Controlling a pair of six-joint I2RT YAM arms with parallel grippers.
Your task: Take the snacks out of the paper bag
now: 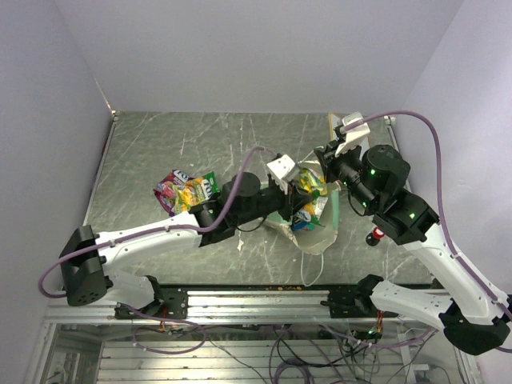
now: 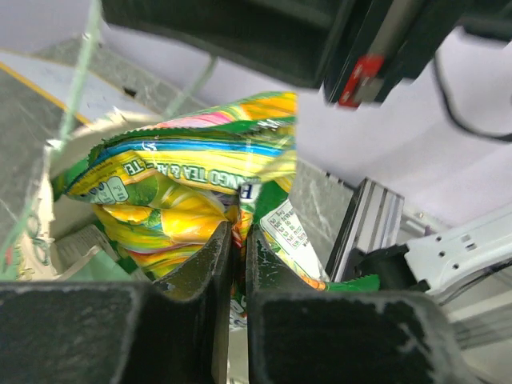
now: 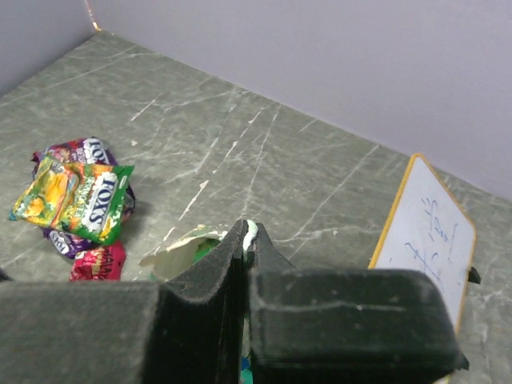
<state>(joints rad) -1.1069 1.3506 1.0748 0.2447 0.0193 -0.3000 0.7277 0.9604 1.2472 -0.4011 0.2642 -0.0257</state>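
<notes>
The snack pile is below my left gripper and to its left in the top view. My left gripper will next carry the packet across and down onto the snack pile and release it.
The mint-green paper bag (image 1: 322, 226) stands right of the table's middle, its mouth open. My right gripper (image 1: 328, 158) is shut on the bag's string handle; in the right wrist view (image 3: 250, 230) a bit of white string shows between the jaws, with the bag's cream inside (image 3: 180, 252) below. My left gripper (image 1: 301, 190) is at the bag's mouth, shut on a green and yellow snack packet (image 2: 184, 168); the jaws (image 2: 238, 234) pinch its middle. More packets (image 1: 308, 216) lie inside the bag. A pile of snacks (image 1: 186, 192) lies on the table to the left, also in the right wrist view (image 3: 76, 200).
A white whiteboard with a yellow edge (image 1: 336, 122) lies at the back right, also in the right wrist view (image 3: 424, 232). A small red-capped black knob (image 1: 374, 237) sits right of the bag. The white string handle (image 1: 310, 272) hangs toward the table's front edge.
</notes>
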